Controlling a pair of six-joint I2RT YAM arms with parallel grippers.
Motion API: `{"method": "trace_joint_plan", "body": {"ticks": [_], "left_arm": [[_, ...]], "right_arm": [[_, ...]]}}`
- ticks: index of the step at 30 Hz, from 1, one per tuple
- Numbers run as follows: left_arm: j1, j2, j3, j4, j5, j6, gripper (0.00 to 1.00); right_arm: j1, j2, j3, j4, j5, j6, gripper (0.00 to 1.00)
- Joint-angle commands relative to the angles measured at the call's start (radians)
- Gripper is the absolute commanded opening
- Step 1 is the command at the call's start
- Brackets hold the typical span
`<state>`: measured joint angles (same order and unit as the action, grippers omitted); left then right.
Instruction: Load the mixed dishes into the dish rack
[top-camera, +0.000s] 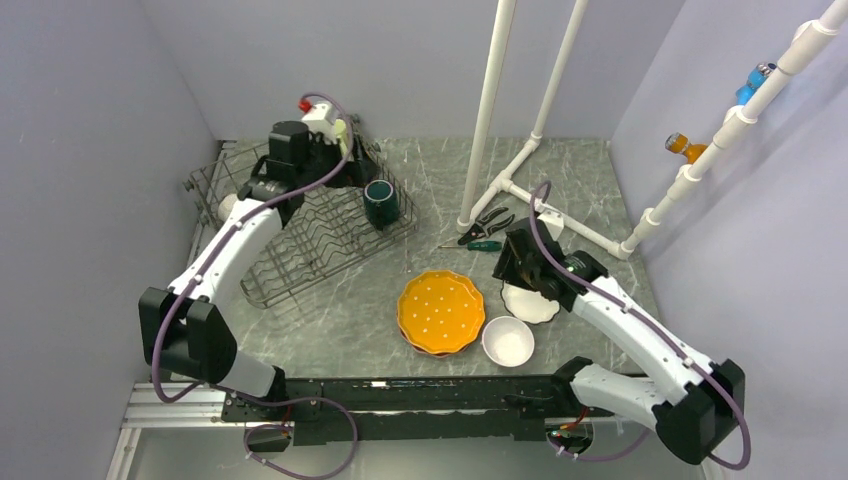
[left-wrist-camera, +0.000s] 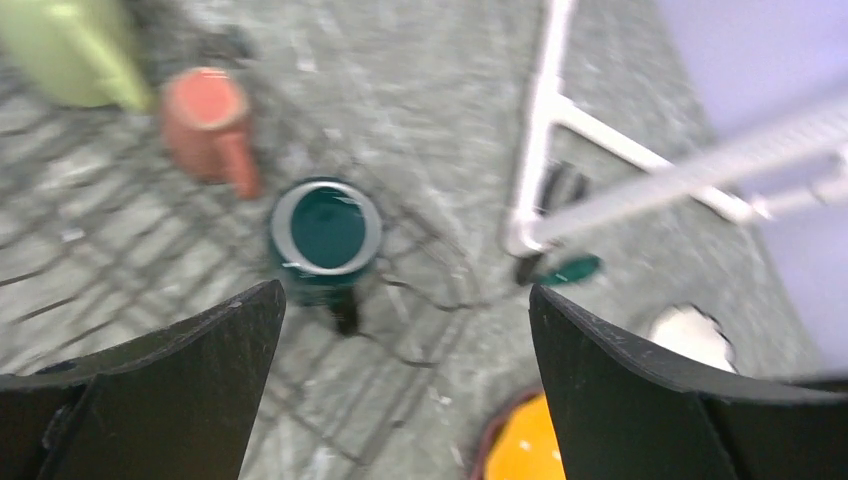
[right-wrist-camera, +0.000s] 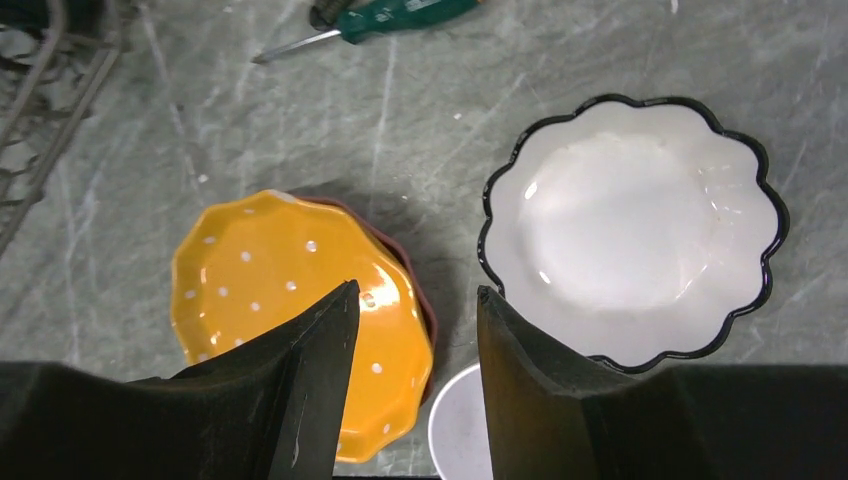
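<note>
Bare table shows between plates and bowl, so my right gripper will lower first to get its fingers astride the scalloped bowl's black rim facing the plates.
The dish rack (top-camera: 300, 235) stands at the back left. The dark teal mug (top-camera: 380, 203) stands upside down at its right end. In the left wrist view the teal mug (left-wrist-camera: 325, 235), the small pink mug (left-wrist-camera: 205, 125) and the pale green mug (left-wrist-camera: 70, 50) sit on the rack wires. My left gripper (top-camera: 345, 170) hovers over the rack, open and empty (left-wrist-camera: 405, 300). The stacked orange dotted plates (top-camera: 440, 312), the white bowl (top-camera: 508, 341) and the scalloped bowl (right-wrist-camera: 625, 225) lie on the table. My right gripper (right-wrist-camera: 418, 295) is open and empty above the gap between them.
Black-handled pliers (top-camera: 487, 222) and a green screwdriver (top-camera: 480, 245) lie behind the plates. White pipes (top-camera: 490, 110) rise from the table at the back middle and run right. Walls close in on both sides.
</note>
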<state>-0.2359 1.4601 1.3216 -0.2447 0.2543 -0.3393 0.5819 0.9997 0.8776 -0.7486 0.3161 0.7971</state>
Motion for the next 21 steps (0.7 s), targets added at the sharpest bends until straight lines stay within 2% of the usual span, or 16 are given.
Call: {"method": "trace_joint_plan", "body": {"ticks": [1,7,12,21], "left_arm": [[-0.08,-0.022,0.006,0.095,0.211,-0.015,0.99],[-0.176,-0.044,-0.003,0.102,0.209,0.056,0.99],[-0.203,-0.034,0.018,0.071,0.202,0.078,0.99],[-0.203,-0.032,0.034,0.047,0.184,0.099,0.98]], "right_arm": [[-0.001,0.083,-0.022,-0.002,0.059,0.093,0.49],[0.0,0.257,-0.046,0.072,0.084,0.184,0.49],[-0.001,0.401,-0.064,0.133,0.11,0.206,0.46],[-0.001,0.546,-0.082,0.23,0.191,0.201,0.31]]}}
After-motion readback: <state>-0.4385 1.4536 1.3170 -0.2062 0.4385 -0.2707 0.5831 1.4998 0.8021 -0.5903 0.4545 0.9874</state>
